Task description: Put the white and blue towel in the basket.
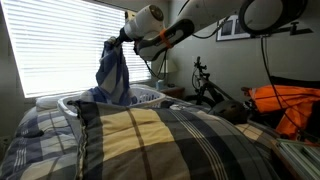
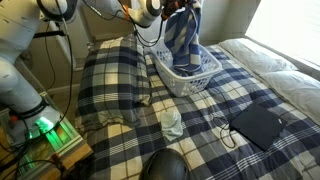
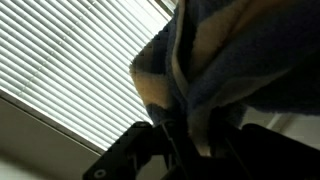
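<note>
My gripper moves down over the white basket's open top (image 2: 188,67) next and releases the towel's upper end, since the towel's lower end already hangs inside the basket.
My gripper (image 1: 113,43) is shut on the top of the white and blue towel (image 1: 113,75) and holds it hanging above the white basket (image 1: 148,97). In both exterior views the towel's lower end reaches into the basket (image 2: 190,78), where it drapes as a blue and white striped cloth (image 2: 182,40). The gripper (image 2: 170,8) is at the towel's top edge. In the wrist view the towel (image 3: 225,60) fills the upper right and bunches between the dark fingers (image 3: 195,140).
The basket stands on a bed with a plaid blanket (image 2: 200,130) and a plaid pillow (image 2: 112,75). A dark laptop (image 2: 258,122) and a pale cloth (image 2: 172,122) lie on the blanket. Window blinds (image 1: 60,45), a bicycle (image 1: 205,85) and an orange item (image 1: 285,100) lie beyond.
</note>
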